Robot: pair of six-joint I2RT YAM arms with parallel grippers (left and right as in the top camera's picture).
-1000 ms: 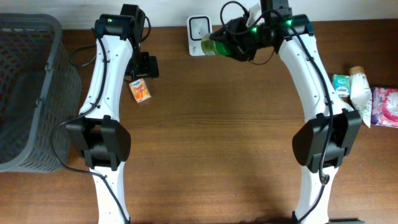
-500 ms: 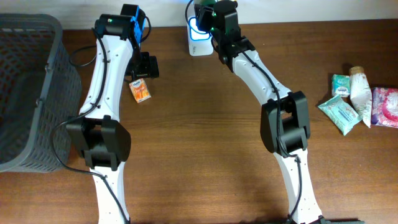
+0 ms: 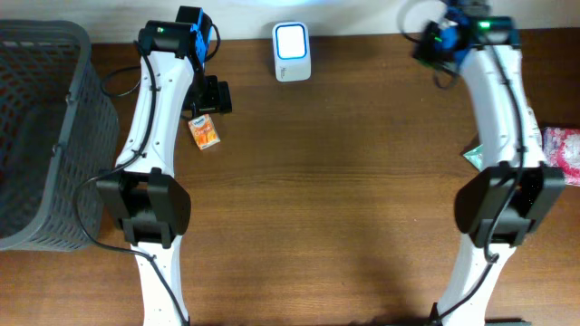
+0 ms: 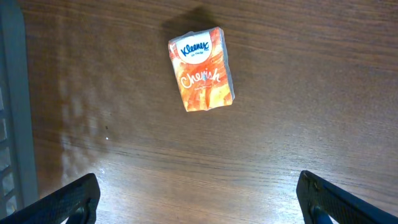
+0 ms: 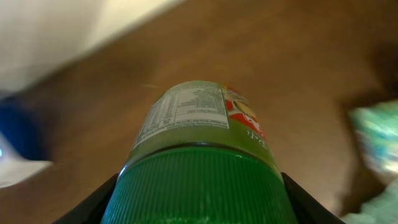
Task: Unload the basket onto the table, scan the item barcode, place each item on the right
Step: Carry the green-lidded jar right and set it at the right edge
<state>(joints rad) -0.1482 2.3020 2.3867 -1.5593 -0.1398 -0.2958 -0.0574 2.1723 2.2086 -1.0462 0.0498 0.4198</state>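
I will next move my right gripper back toward my base and down onto the bare wood (image 3: 465,123) beside the teal pack, because that spot is free for the bottle.
A green-capped bottle (image 5: 199,124) with a nutrition label fills the right wrist view, and my right gripper (image 5: 199,205) is shut on its cap, one finger on each side. In the overhead view that gripper (image 3: 437,41) is blurred at the back right, well right of the white scanner (image 3: 292,41) with its lit face. My left gripper (image 4: 199,199) stands wide open with nothing between its fingers, over bare wood just short of an orange Kleenex pack (image 4: 201,70). Overhead, the pack (image 3: 205,132) lies below the left gripper (image 3: 210,95).
A grey mesh basket (image 3: 45,136) stands at the left edge. At the right edge lie a pink packet (image 3: 560,154) and a teal pack (image 3: 473,154), partly hidden by the right arm; the teal pack (image 5: 373,137) also shows blurred in the right wrist view.
The right arm has swung the bottle from in front of the scanner to the far right back corner. The left arm and the Kleenex pack have not moved.
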